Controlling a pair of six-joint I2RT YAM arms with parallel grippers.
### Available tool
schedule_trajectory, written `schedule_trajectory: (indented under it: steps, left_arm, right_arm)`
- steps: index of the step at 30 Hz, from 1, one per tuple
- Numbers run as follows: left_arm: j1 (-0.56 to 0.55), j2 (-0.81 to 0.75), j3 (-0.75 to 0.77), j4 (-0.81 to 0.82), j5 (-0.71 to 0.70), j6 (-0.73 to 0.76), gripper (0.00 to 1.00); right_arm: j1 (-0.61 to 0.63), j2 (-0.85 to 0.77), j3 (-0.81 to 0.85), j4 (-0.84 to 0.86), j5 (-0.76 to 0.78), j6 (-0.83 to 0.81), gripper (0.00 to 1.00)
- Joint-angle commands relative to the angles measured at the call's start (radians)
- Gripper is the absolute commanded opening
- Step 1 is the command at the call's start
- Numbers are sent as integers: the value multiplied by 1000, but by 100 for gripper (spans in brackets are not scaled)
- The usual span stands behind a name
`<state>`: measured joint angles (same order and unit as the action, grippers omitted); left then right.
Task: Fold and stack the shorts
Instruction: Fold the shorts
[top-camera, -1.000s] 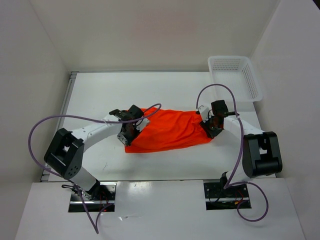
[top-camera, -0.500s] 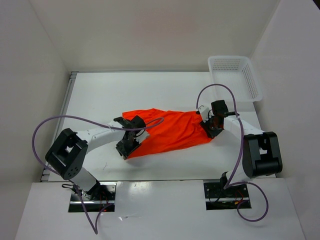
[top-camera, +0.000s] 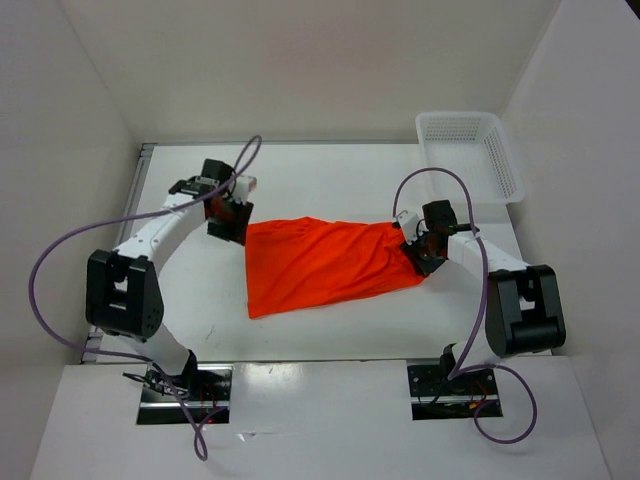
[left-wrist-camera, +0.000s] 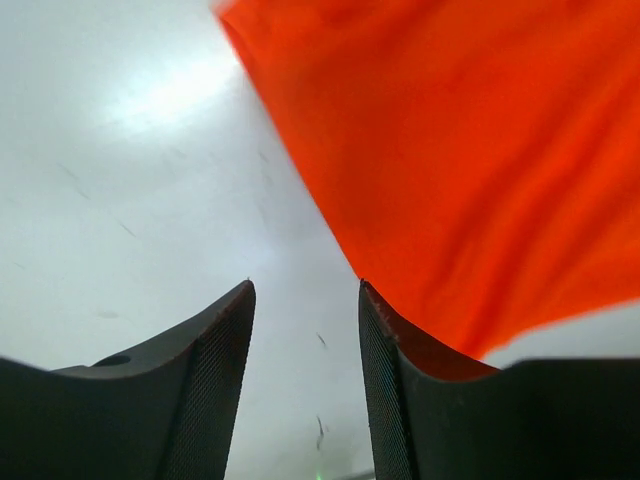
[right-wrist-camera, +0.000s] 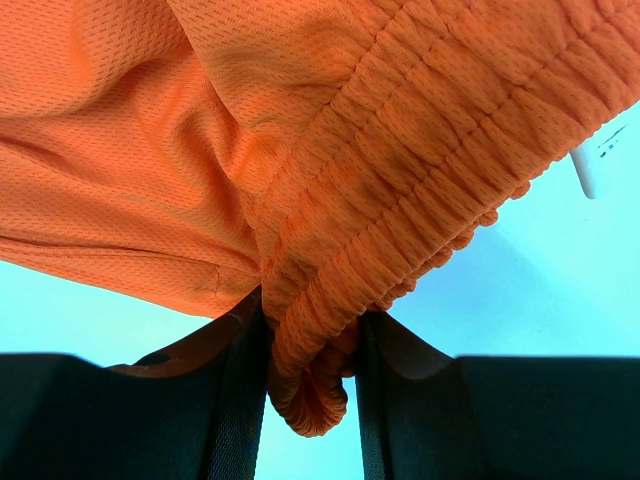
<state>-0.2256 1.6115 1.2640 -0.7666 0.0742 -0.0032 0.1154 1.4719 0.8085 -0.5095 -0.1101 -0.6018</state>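
The shorts' waistband comes up in my right gripper next. It then folds across to the left in the top view for release, since the shorts' leg end lies there.
The orange shorts (top-camera: 325, 262) lie spread across the middle of the white table (top-camera: 330, 180). My left gripper (top-camera: 228, 222) hovers just off their far left corner. In the left wrist view it (left-wrist-camera: 305, 300) is open with only bare table between its fingers, and the shorts (left-wrist-camera: 470, 150) lie up and to the right. My right gripper (top-camera: 415, 255) sits at the right end of the shorts. In the right wrist view it (right-wrist-camera: 308, 345) is shut on the gathered waistband (right-wrist-camera: 400, 150), bunched between the pads. A white cord end (right-wrist-camera: 585, 170) shows at the right.
A white mesh basket (top-camera: 470, 155) stands at the back right corner of the table. White walls enclose the table on three sides. Both arms' purple cables loop above the surface.
My left gripper has opened, let go of the shorts' left edge and moved away toward the back of the table. The left side of the shorts now lies flat. The right arm has not moved.
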Motion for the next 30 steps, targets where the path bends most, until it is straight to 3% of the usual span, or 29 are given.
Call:
schedule_trajectory:
  steps: [1, 7, 11, 18, 24, 30]
  left_arm:
    - [72, 109, 78, 87, 87, 3, 54]
    - [72, 319, 236, 130, 127, 3, 55]
    - [72, 372, 265, 130, 174, 3, 56]
    - [34, 461, 276, 164, 138, 3, 56]
    - [34, 467, 258, 230, 104, 3, 14]
    - [48, 403, 258, 262, 3, 3, 6]
  right_arm:
    - [9, -45, -9, 20, 18, -15, 0]
    - [9, -45, -19, 20, 27, -24, 0]
    - [9, -45, -38, 20, 27, -24, 0]
    - [9, -45, -49, 31, 27, -24, 0]
    - [9, -54, -58, 31, 36, -24, 0]
    - [9, -73, -77, 31, 36, -24, 0]
